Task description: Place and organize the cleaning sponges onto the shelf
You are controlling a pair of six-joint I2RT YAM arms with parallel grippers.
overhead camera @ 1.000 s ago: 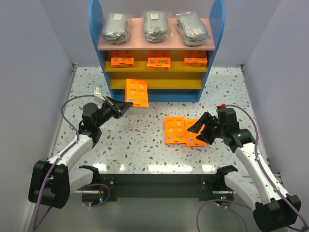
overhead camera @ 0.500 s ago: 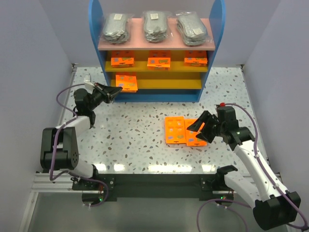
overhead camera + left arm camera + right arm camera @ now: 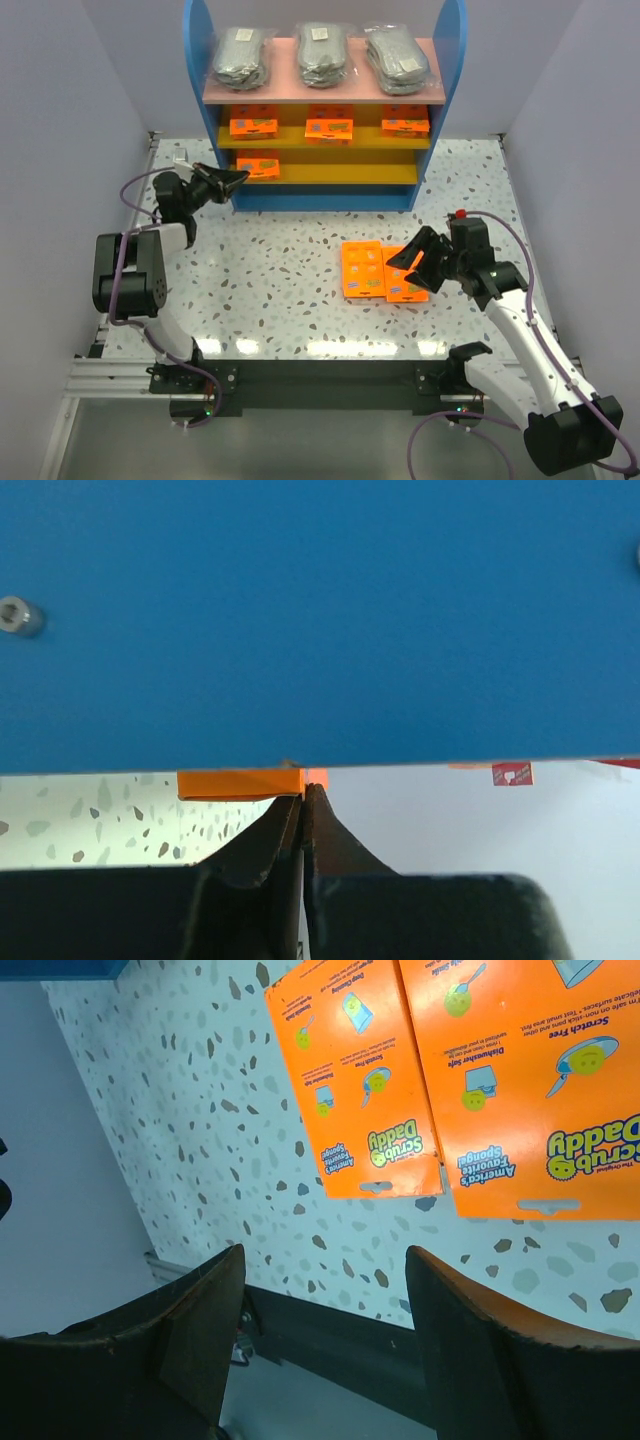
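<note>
My right gripper will move down next and go to the left in the top view, onto the packet on that side, where its slotted end flap faces my open fingers.
The shelf stands at the back, with blue sides, a pink top board and two yellow boards. Three bags of grey scrub pads lie on the pink board. Three orange packets lie on the upper yellow board. My left gripper is shut on the edge of another orange packet, held at the lower yellow board's left end; in the left wrist view it shows edge-on under the blue panel. Two orange packets lie on the table. My right gripper is open above them.
Grey walls close in the speckled table on the left, right and back. The black base rail runs along the near edge. A red-tipped part sits on the right arm.
My left gripper has carried the orange packet from the air in front of the shelf back and left onto the lower yellow board. The right gripper has stayed over the two packets.
</note>
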